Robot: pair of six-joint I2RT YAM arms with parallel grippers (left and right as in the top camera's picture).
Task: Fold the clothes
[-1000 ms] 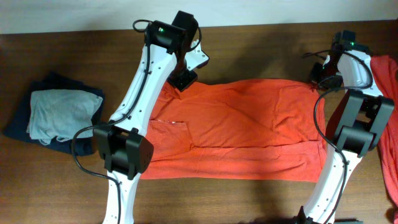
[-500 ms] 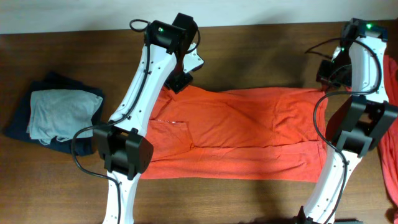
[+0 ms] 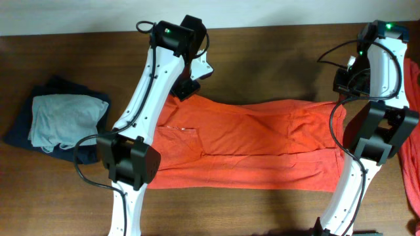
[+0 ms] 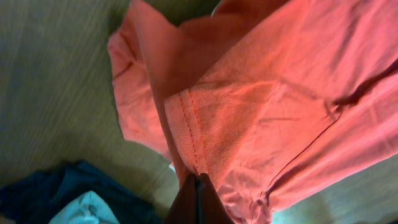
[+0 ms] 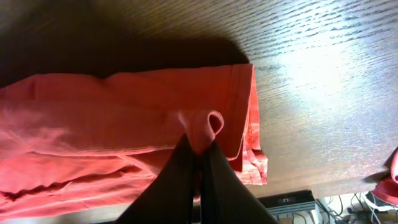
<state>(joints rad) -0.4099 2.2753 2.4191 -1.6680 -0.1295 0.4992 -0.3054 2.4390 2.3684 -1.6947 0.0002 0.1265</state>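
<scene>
I will next pull the shirt's hanging hem back over the shirt's end by the navy garment and let go of it there, because that end is back from my left gripper.
One of the clothes, an orange-red T-shirt (image 3: pixel 256 141), lies spread across the middle of the table. My left gripper (image 3: pixel 181 92) is at its far left corner, shut on the stitched hem (image 4: pixel 189 134); the fingertips (image 4: pixel 196 186) pinch the cloth, which hangs from them. My right gripper (image 3: pixel 342 85) is at the far right corner, shut on a small loop of the shirt's edge (image 5: pixel 208 127) that sticks up between its black fingers (image 5: pixel 180 180). Both far corners are lifted off the wood. The near half lies flat.
A folded navy garment (image 3: pixel 26 131) with a pale grey one (image 3: pixel 65 118) on top sits at the table's left. Another orange-red garment (image 3: pixel 412 131) lies along the right edge. The table's edge and cables (image 5: pixel 373 202) show beyond the right corner.
The right gripper has risen and the left has shifted slightly outward, with the shirt's corners held. The far edge between them still hangs slack and sits nearer the middle than before.
</scene>
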